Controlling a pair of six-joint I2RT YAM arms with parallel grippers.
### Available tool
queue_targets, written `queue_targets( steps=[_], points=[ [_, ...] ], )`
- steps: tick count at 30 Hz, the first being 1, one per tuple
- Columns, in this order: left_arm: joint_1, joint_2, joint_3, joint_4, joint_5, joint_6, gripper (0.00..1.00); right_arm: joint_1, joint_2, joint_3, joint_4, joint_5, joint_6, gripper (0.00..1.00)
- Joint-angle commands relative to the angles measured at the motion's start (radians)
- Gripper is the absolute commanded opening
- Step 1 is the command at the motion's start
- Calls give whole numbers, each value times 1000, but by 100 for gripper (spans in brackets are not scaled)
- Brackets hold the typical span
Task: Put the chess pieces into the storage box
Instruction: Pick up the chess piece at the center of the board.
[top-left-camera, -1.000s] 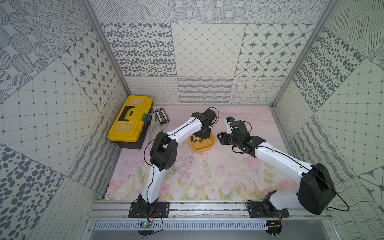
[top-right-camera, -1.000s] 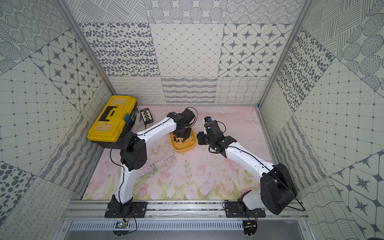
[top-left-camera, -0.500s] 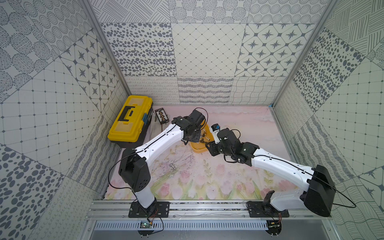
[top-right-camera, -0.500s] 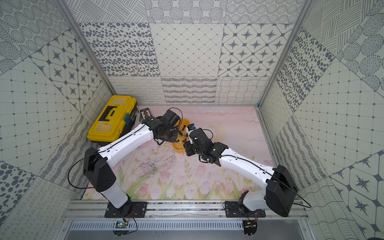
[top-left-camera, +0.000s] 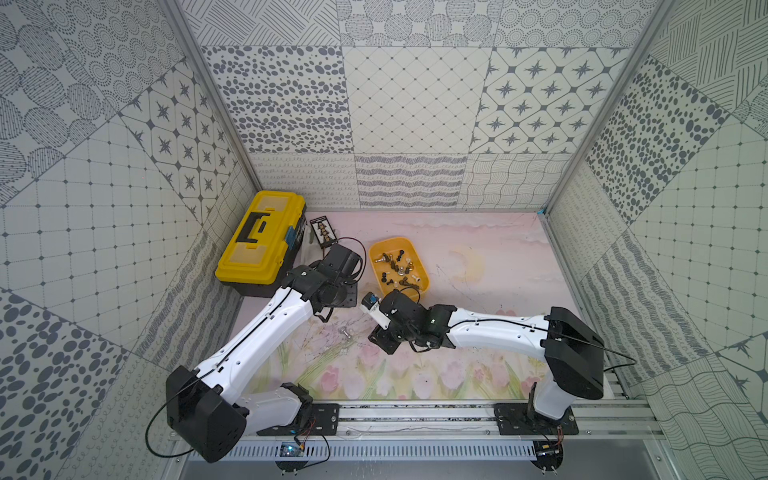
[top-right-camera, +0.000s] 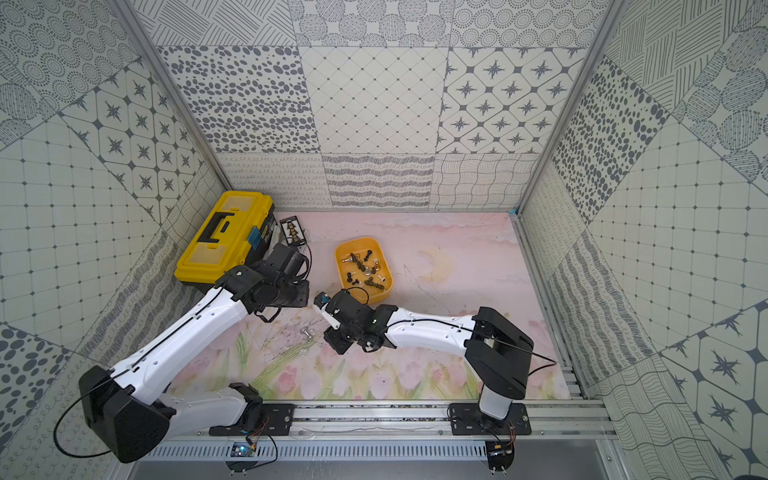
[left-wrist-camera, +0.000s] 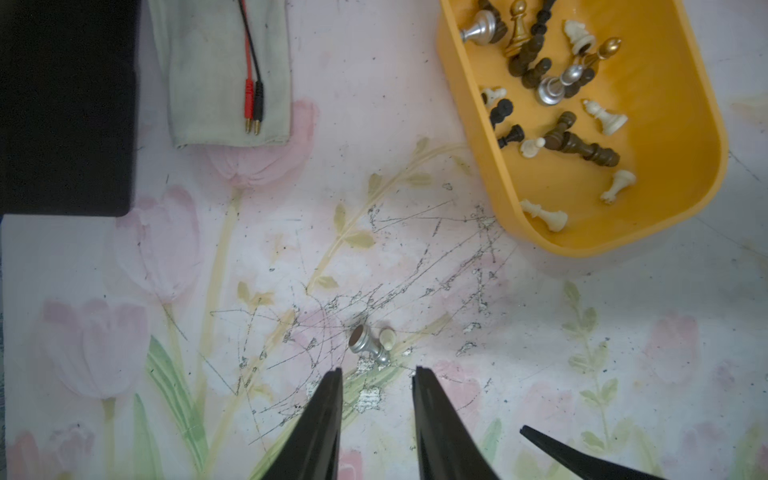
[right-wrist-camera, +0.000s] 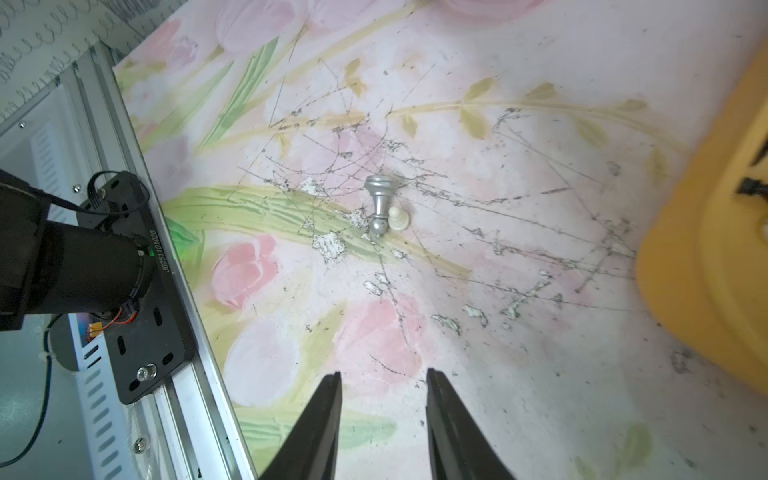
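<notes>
I need to move my right gripper down and advance over the mat onto the small cream pawn beside the silver one, since the cream pawn lies loose outside the box.
The storage box is an orange tray on the floral mat, holding several dark, cream, silver and gold chess pieces. Two chess pieces lie loose on the mat, touching: a silver pawn on its side and a small cream pawn. My left gripper is open and empty, its tips high above the mat. My right gripper is open and empty, farther from them, on the box side.
A yellow-and-black toolbox stands at the back left, with a small black card beside it. A grey cloth with red and black leads lies near the toolbox. The metal rail runs along the mat's front edge.
Both grippers have left the storage box and come forward over the mat, toward the two loose pawns. Their jaw openings look unchanged.
</notes>
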Motion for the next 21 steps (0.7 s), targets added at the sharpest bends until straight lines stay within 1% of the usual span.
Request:
queue_targets(
  steps=[1, 4, 7, 9, 11, 13, 16, 21],
  points=[
    [94, -84, -71, -15, 62, -26, 34, 4, 82, 69, 81, -8, -34, 37],
    [167, -120, -122, 26, 110, -18, 32, 4, 161, 115, 100, -1, -24, 35],
    [241, -141, -193, 92, 206, -19, 30, 4, 216, 158, 112, -1, -7, 35],
    [288, -140, -230, 125, 258, -24, 30, 2, 241, 180, 116, 31, 13, 35],
    [317, -132, -237, 130, 296, -18, 29, 0, 258, 191, 122, 64, 25, 35],
    [332, -133, -235, 132, 299, -12, 29, -7, 277, 206, 125, 68, 38, 35],
    [350, -153, -245, 145, 312, -12, 29, -18, 314, 227, 138, 14, 56, 35],
    [356, -186, -255, 145, 274, -12, 29, -20, 341, 237, 158, -19, 75, 33]
  ],
)
